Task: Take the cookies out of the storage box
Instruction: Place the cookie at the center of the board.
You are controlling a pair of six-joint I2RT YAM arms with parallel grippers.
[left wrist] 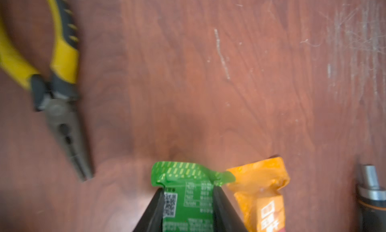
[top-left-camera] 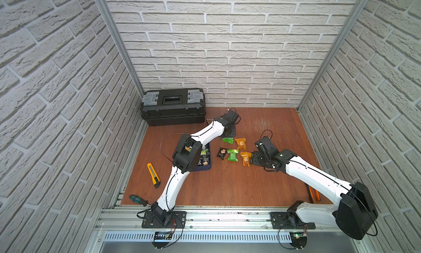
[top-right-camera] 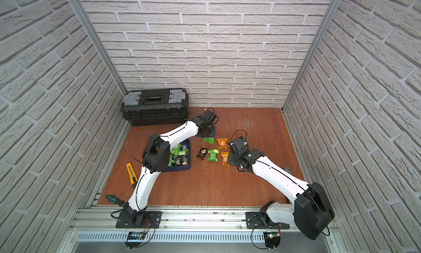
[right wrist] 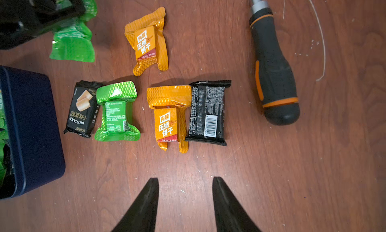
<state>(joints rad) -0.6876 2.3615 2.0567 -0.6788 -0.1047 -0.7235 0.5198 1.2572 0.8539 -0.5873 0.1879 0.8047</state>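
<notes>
The gap on the bare wood beside the far orange packet is empty, so my left gripper should move down toward that packet and release the green cookie packet [top-left-camera: 227, 140] in the gap.
My left gripper [left wrist: 188, 191] is shut on a green cookie packet [left wrist: 188, 208], held low over the wood beyond the storage box; in a top view this packet [top-left-camera: 227, 140] pokes out under the gripper. The navy storage box [top-right-camera: 180, 168] sits half under my left elbow with several green and black cookies [top-right-camera: 180, 157] inside. On the table lie an orange packet [right wrist: 149, 40], a black one [right wrist: 82, 109], a green one [right wrist: 117, 112], another orange [right wrist: 167, 118] and a black one [right wrist: 207, 113]. My right gripper [right wrist: 185, 179] stands open just short of them, nothing between its fingers.
A black toolbox [top-left-camera: 173, 106] stands at the back left. Yellow pliers [left wrist: 56, 74] lie near the left gripper, and a black-and-orange screwdriver [right wrist: 273, 74] lies beside the packets. A yellow knife [top-left-camera: 153, 174], a green screwdriver [top-left-camera: 139, 200] and orange-handled pliers [top-left-camera: 314, 195] lie nearer the front.
</notes>
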